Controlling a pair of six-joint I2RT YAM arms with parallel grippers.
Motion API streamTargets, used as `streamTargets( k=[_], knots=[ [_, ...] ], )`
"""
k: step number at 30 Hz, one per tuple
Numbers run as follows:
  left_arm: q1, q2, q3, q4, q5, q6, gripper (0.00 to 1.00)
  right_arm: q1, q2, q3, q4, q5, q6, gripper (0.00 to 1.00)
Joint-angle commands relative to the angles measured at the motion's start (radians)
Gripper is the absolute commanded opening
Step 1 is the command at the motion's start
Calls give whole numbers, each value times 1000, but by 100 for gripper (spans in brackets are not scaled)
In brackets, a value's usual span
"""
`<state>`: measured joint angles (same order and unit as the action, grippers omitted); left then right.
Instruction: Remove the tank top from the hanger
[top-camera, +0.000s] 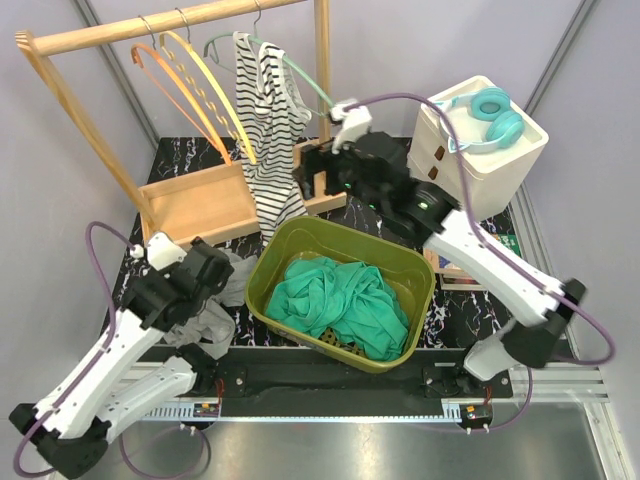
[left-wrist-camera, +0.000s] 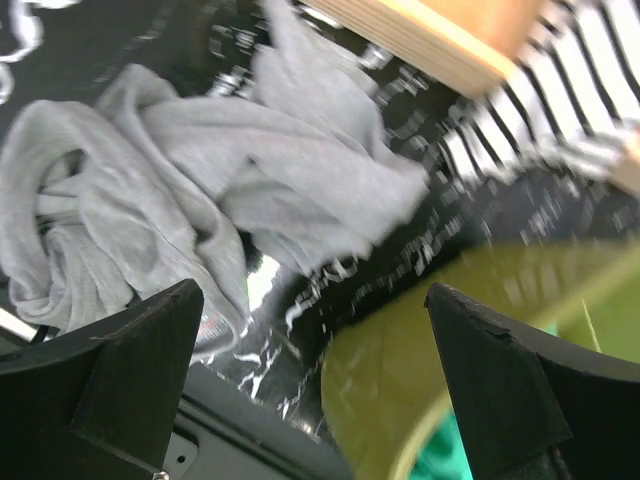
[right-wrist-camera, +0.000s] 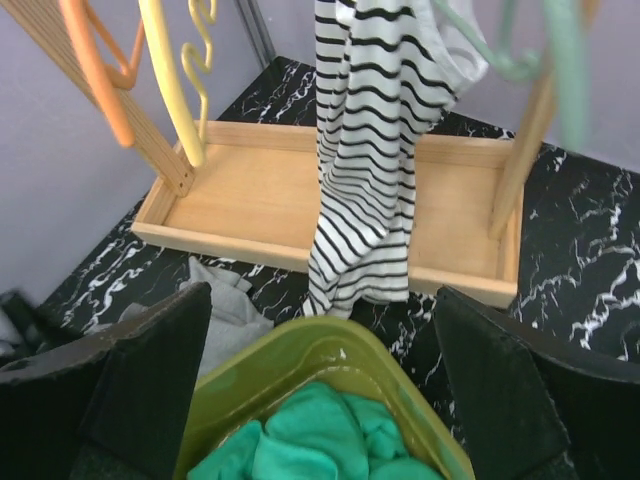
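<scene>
My left gripper is open above the grey garment, which lies crumpled on the table below its fingers. It will go down onto the middle folds of the grey garment (top-camera: 232, 285) (left-wrist-camera: 190, 170) and close.
A black-and-white striped tank top (top-camera: 268, 120) hangs by one strap from a mint-green hanger (top-camera: 300, 72) on the wooden rack's rail (top-camera: 150, 28); its hem droops to the rack's base. It also shows in the right wrist view (right-wrist-camera: 370, 150), with the hanger (right-wrist-camera: 520, 55) at top right. My right gripper (top-camera: 315, 170) is open and empty, just right of the tank top's lower part, apart from it. My left gripper (top-camera: 215, 290) is open and empty, low over a grey garment (left-wrist-camera: 190, 170) beside the green bin. The striped hem shows in the left wrist view (left-wrist-camera: 540, 110).
An olive-green bin (top-camera: 420, 275) holding teal clothes (top-camera: 345, 300) stands at front centre. Orange (top-camera: 165, 70) and yellow (top-camera: 205, 85) hangers hang left of the tank top. A white drawer box (top-camera: 500, 165) with teal headphones (top-camera: 490, 115) stands at right. The rack's wooden base tray (top-camera: 195, 200) lies behind.
</scene>
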<state>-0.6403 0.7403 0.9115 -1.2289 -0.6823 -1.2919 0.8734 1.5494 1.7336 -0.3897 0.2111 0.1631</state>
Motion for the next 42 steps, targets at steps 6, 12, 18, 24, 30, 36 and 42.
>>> streamTargets(
  k=[6, 12, 18, 24, 30, 36, 42],
  knots=[
    [384, 221, -56, 209, 282, 122, 99, 1, -469, -391, 52, 7, 163, 100],
    [476, 529, -92, 262, 400, 97, 99, 1, -676, -569, 60, -1, 263, 100],
    [570, 769, -149, 348, 547, 138, 95, 1, -808, -672, 55, 4, 297, 100],
    [573, 590, -243, 434, 544, 141, 0, -1, -876, -710, 48, 31, 306, 100],
    [573, 248, -129, 339, 471, 230, 0, 1, -873, -727, 45, 53, 305, 100],
    [570, -111, 19, 440, 604, 489, 0, 1, -859, -727, 45, 50, 302, 100],
    [568, -343, -43, 788, 1100, 514, 0, 1, -877, -729, 46, 60, 303, 100]
  ],
)
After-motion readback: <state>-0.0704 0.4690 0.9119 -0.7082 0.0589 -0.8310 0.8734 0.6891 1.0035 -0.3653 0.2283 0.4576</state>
